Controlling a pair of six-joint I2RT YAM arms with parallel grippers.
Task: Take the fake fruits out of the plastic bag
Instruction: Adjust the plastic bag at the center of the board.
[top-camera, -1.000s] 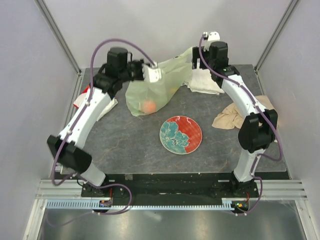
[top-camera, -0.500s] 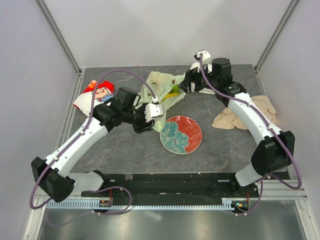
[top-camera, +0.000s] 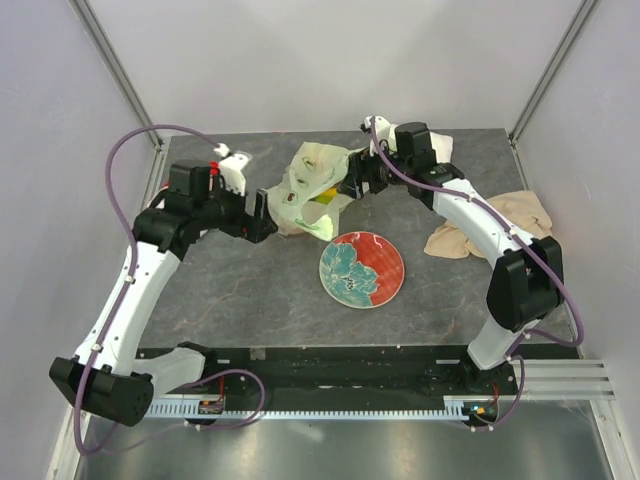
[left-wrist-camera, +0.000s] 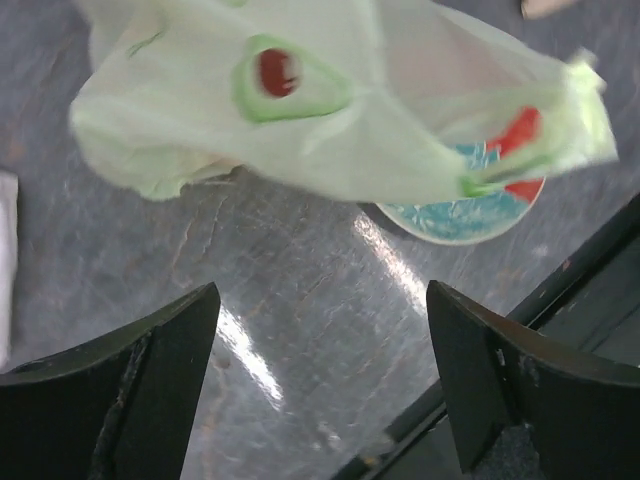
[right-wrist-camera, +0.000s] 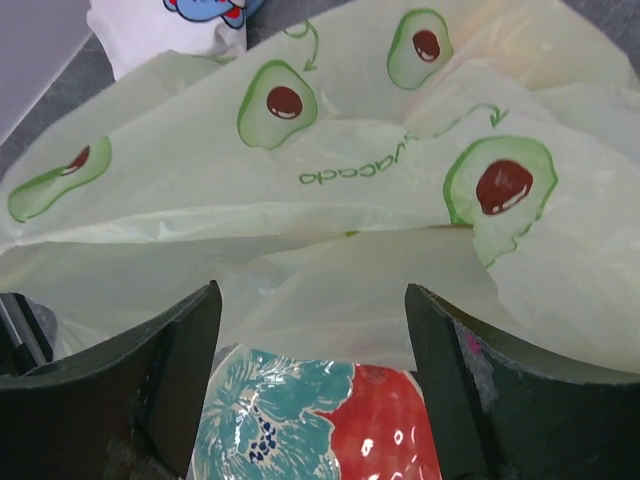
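I will move my left gripper down and to the right in the top view, onto the bag's near edge. Its open fingers have only bare table between them.
The plastic bag (top-camera: 305, 185), pale green with avocado prints, lies crumpled on the table behind the plate. A yellow fake fruit (top-camera: 324, 198) shows through its film; other fruits are hidden. My left gripper (top-camera: 262, 215) stands open just left of the bag, touching nothing. In the left wrist view the bag (left-wrist-camera: 330, 100) lies beyond the gripper (left-wrist-camera: 320, 380), with bare table between the fingers. My right gripper (top-camera: 352, 180) is at the bag's right side, jaws wide. In the right wrist view the bag (right-wrist-camera: 330, 190) fills the space past the open gripper (right-wrist-camera: 312, 390).
A red-and-teal flowered plate (top-camera: 385, 285) sits just in front of the bag, also visible under the right gripper as the plate (right-wrist-camera: 370, 440). A beige cloth (top-camera: 470, 238) lies at the right. A cartoon-print cloth (right-wrist-camera: 190, 15) lies left of the bag.
My left gripper opened, let go of the bag and drew back to the left. The bag sank from its lifted shape to a crumpled heap. The right arm swung left toward it.
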